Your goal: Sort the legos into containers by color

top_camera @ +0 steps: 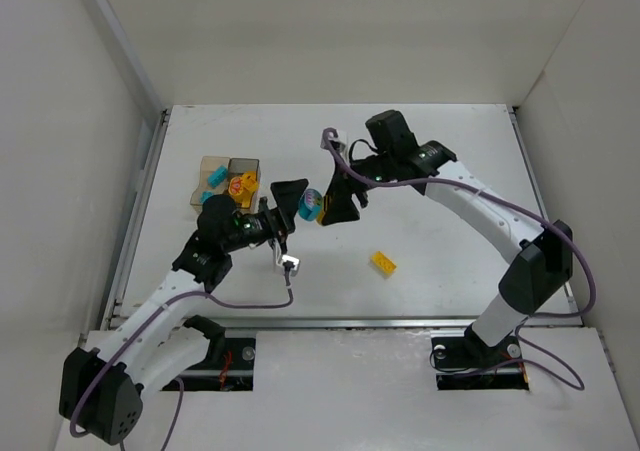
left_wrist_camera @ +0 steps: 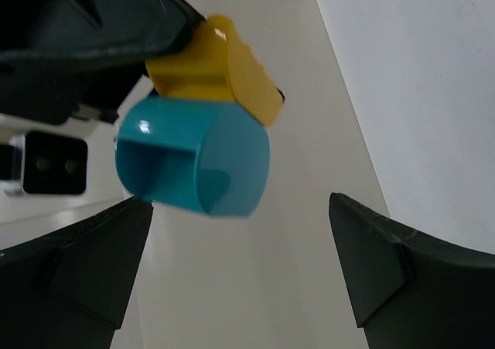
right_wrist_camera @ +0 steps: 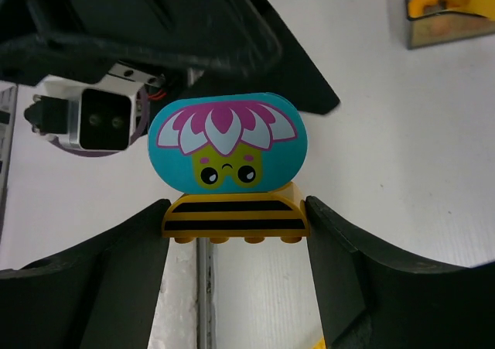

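My right gripper is holding the matching yellow brick. Next it will carry the brick outward and to the left in the top view, over the container with yellow pieces, and let go of it there.
My right gripper [top_camera: 322,211] is shut on a yellow black-striped brick [right_wrist_camera: 236,219] with a cyan flower-face brick [right_wrist_camera: 227,142] stuck on it, and holds the pair above the table. My left gripper [top_camera: 297,204] is open right at that stack. In the left wrist view the cyan brick [left_wrist_camera: 197,159] and the yellow brick [left_wrist_camera: 224,66] hang just ahead of my open left gripper [left_wrist_camera: 240,233], close to the left fingertip [left_wrist_camera: 116,233]. The two joined translucent containers [top_camera: 228,160] stand at the back left, one holding cyan pieces [top_camera: 214,179], the other yellow and orange pieces [top_camera: 243,183].
A loose yellow brick [top_camera: 382,262] lies on the white table right of centre, near the front. White walls close in the table on the left, back and right. A corner of the container with yellow and orange pieces [right_wrist_camera: 452,12] shows in the right wrist view.
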Controlling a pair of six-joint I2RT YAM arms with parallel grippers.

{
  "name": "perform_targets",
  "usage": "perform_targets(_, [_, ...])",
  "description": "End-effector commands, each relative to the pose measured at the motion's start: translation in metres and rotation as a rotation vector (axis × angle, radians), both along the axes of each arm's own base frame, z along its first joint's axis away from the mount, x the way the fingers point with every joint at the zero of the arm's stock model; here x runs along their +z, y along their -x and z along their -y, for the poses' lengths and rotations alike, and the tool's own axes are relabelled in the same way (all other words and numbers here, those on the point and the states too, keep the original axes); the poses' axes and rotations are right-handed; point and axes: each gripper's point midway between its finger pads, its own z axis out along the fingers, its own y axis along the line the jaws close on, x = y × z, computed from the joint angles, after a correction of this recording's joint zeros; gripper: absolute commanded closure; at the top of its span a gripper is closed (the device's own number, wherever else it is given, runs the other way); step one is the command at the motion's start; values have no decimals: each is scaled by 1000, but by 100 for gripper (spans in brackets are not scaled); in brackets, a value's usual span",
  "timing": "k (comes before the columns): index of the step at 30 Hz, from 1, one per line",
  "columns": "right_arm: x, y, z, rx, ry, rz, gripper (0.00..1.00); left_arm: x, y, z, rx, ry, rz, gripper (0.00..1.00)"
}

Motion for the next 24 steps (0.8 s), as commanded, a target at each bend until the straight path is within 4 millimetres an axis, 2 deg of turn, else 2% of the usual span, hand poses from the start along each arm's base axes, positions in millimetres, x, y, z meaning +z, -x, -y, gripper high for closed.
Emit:
perform_targets(1, [11,4,-13,67,-39,22,79,40,20,21,-139,-15,249,3])
perform_targets(2, [6,4,-13,67,-28,7,79,40,23,23,-148,-14,250,5])
perform_targets(6, [9,7,-22,97,-40,7,81,29,35,32,-198,-29,202,23])
perform_targets(7, [9,5,-23,94,-39,-1,81,30,37,32,-201,-37,219,33])
perform_targets(10, [6,6,-28,103,-35,-8,82,24,39,29,-196,-62,209,51])
perform_targets(11, [6,6,-28,103,-35,-8,82,23,39,29,-198,-69,209,67])
perform_targets(12, [6,6,-28,103,-35,-8,82,26,40,27,-188,-66,220,77])
perform_targets(15, [7,4,-29,103,-41,1,83,27,38,24,-164,-53,194,100])
perform_targets(20, [-5,0,-28,81,-18,5,90,30,32,13,-85,-33,166,100])
perform_targets(23, [-22,-12,-19,35,-6,-27,91,24,12,-2,59,-3,97,100])
perform_targets(24, [-32,-17,-9,2,2,-51,93,27,7,-7,102,26,93,100])
